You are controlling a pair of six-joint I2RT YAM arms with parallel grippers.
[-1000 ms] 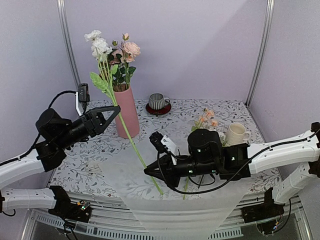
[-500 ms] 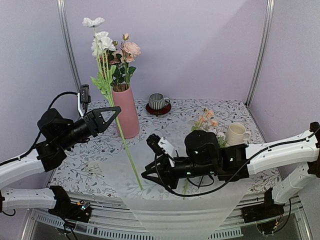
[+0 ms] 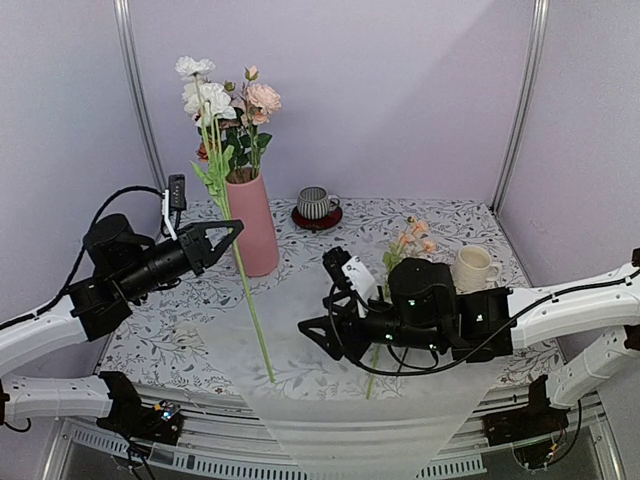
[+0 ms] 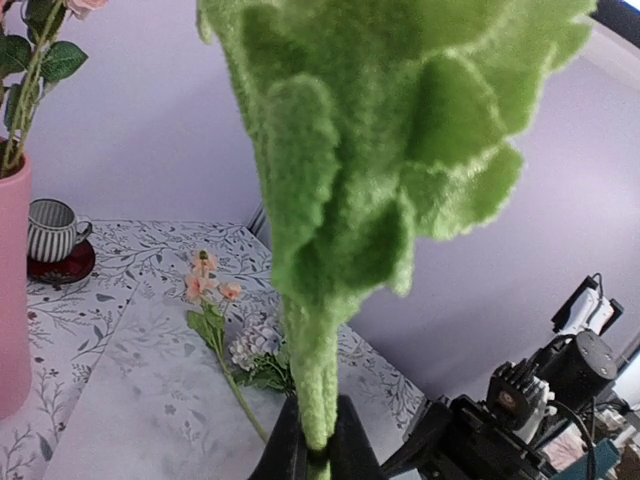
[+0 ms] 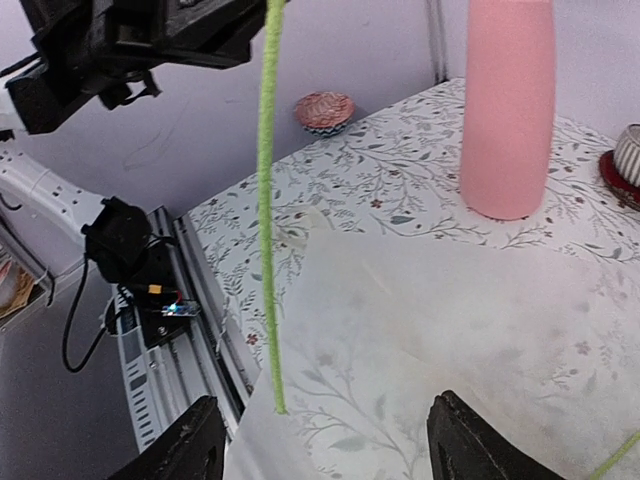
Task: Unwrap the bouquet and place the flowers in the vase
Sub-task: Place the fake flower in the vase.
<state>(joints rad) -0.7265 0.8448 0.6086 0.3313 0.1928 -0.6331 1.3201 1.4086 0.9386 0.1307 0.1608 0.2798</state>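
The robot will next lift its left gripper outward, lower the stem into the vase's opening (image 3: 243, 176) (image 4: 12, 172) and let it go, because that opening is outward of the gripper and above the stem's end.
My left gripper (image 3: 230, 233) is shut on the green stem of a white flower (image 3: 196, 68), just left of the pink vase (image 3: 252, 226). The stem (image 3: 255, 325) hangs almost upright, its lower end just above the wrapping paper (image 3: 330, 400), which lies spread flat. The left wrist view shows a big green leaf (image 4: 400, 130) above the shut left gripper (image 4: 316, 412). White and peach flowers (image 3: 260, 98) stand in the vase. My right gripper (image 3: 318, 325) is open, right of the stem's end. In its wrist view the right gripper (image 5: 335, 450) holds nothing, with the stem (image 5: 267, 200) ahead on the left.
A peach and lavender flower (image 3: 412, 237) lies on the table behind the right arm. The grey striped mug (image 3: 317, 203) on a red saucer stands right of the vase, and the cream mug (image 3: 470, 268) at the right. A small patterned dish (image 5: 325, 108) sits far left.
My left gripper has shut on the stem and my right gripper has let go, opened and drawn back to the right. The stem's lower end swung left and now hangs near upright.
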